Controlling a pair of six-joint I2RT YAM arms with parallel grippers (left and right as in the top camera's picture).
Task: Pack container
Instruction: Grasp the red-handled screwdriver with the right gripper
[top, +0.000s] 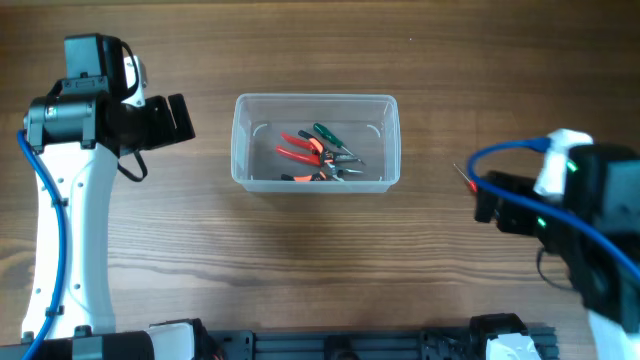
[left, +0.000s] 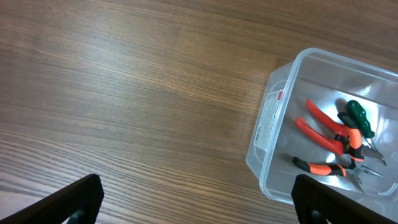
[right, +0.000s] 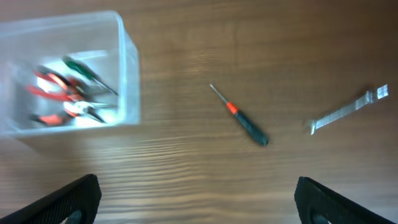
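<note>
The screwdriver lies slanted on the wood below, so my right gripper will go down and turn next until its open fingers are on both sides of the dark handle (right: 251, 128).
The clear plastic container (top: 241, 150) stands at the table's middle, also in the left wrist view (left: 271, 127) and the right wrist view (right: 127, 68). Inside lie red-handled pliers (top: 298, 148), a green-handled tool (top: 328, 135) and orange-and-black pliers (top: 312, 176). A small screwdriver with a dark handle and red collar (right: 241, 118) lies on the wood right of the container; only its tip (top: 463, 178) shows overhead. My left gripper (left: 198, 202) is open and empty, left of the container. My right gripper (right: 198, 202) is open and empty above the wood near the screwdriver.
A flat silvery metal tool (right: 347, 111) lies on the wood to the right of the screwdriver; the right arm hides it overhead. The arm bases stand along the front edge (top: 330, 340).
</note>
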